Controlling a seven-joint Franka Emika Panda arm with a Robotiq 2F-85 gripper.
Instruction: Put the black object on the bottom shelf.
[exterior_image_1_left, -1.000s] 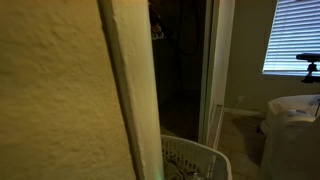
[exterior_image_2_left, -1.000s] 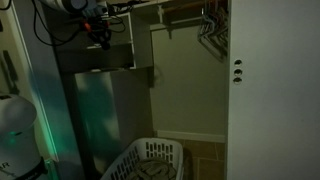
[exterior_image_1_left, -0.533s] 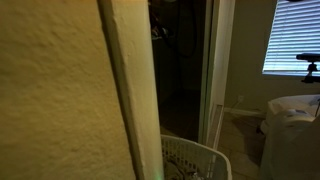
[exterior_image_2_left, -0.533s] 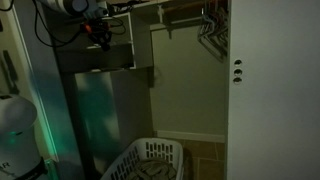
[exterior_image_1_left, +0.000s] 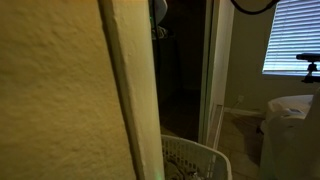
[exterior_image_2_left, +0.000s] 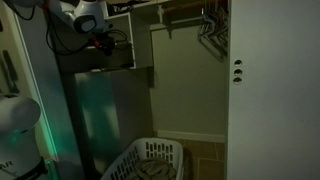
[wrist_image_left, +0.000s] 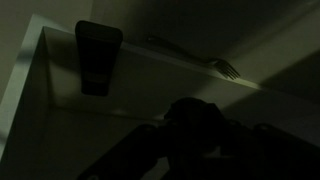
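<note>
I will next lower my gripper to the spot beside the black object on the pale shelf (wrist_image_left: 60, 125) and let go, because that spot is below my gripper, to the left in the wrist view.
The wrist view is very dark. A black rectangular object (wrist_image_left: 98, 58) stands upright against the back corner of a pale shelf (wrist_image_left: 60, 125). My gripper (wrist_image_left: 195, 140) is only a dark silhouette at the bottom of that view, apart from the object; its jaws cannot be made out. In an exterior view the gripper (exterior_image_2_left: 102, 42) is high up at the top of the grey shelf unit (exterior_image_2_left: 95, 58), just above its upper shelf. The black object cannot be made out in either exterior view.
A white laundry basket (exterior_image_2_left: 150, 162) stands on the closet floor and also shows in an exterior view (exterior_image_1_left: 195, 160). Hangers (exterior_image_2_left: 210, 28) hang at the top. A white door (exterior_image_2_left: 272, 95) closes the side. A beige wall edge (exterior_image_1_left: 70, 100) blocks much of one view.
The arm has shifted a little down and to the right at the top of the shelf unit. A dark cable loop and part of the arm have come into view at the top.
</note>
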